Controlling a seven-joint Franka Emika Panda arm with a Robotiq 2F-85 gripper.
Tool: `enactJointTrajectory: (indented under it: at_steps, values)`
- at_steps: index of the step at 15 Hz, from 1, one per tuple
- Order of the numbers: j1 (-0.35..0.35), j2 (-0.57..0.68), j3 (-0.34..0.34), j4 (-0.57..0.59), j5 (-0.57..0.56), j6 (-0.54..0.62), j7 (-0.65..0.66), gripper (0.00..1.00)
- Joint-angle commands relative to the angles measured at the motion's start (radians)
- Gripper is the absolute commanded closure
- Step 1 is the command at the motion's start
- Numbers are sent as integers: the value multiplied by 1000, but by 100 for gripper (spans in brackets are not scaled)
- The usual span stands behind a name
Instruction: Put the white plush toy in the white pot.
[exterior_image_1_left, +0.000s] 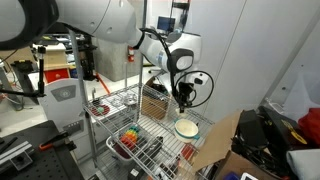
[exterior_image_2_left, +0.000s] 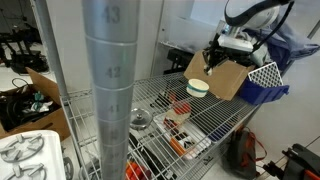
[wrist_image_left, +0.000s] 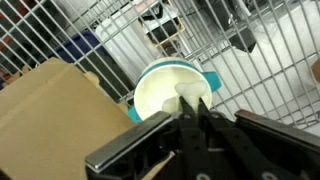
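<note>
The white plush toy still hangs above the teal rim, so the robot's gripper will next go down to the white pot's opening (exterior_image_1_left: 187, 127) (wrist_image_left: 168, 88) and let go of the toy inside.
The white pot (wrist_image_left: 160, 85), with a teal rim and handles, stands on the wire shelf next to a cardboard box. It shows in both exterior views (exterior_image_1_left: 187, 128) (exterior_image_2_left: 198, 87). My gripper (wrist_image_left: 194, 108) hangs just above the pot's opening, its fingers shut on the white plush toy (wrist_image_left: 192, 92), which hangs over the inside of the pot. In the exterior views the gripper (exterior_image_1_left: 186, 100) (exterior_image_2_left: 213, 62) is directly above the pot and the white toy can be seen between its fingers.
A cardboard box (wrist_image_left: 50, 110) (exterior_image_2_left: 228, 78) stands right beside the pot. The wire shelf (exterior_image_1_left: 150, 125) also holds a colourful toy in a white bin (exterior_image_1_left: 128, 138) and a small metal bowl (exterior_image_2_left: 140, 118). A blue basket (exterior_image_2_left: 265, 80) sits behind the box. A thick metal post (exterior_image_2_left: 105, 90) fills the foreground.
</note>
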Motion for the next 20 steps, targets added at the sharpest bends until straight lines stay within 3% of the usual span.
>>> enactJointTrajectory:
  at_steps: [1,20]
  values:
    - [-30,86,-20,124,16,-34,11,98]
    - [-23,417,-52,477,-14,-50,81,98]
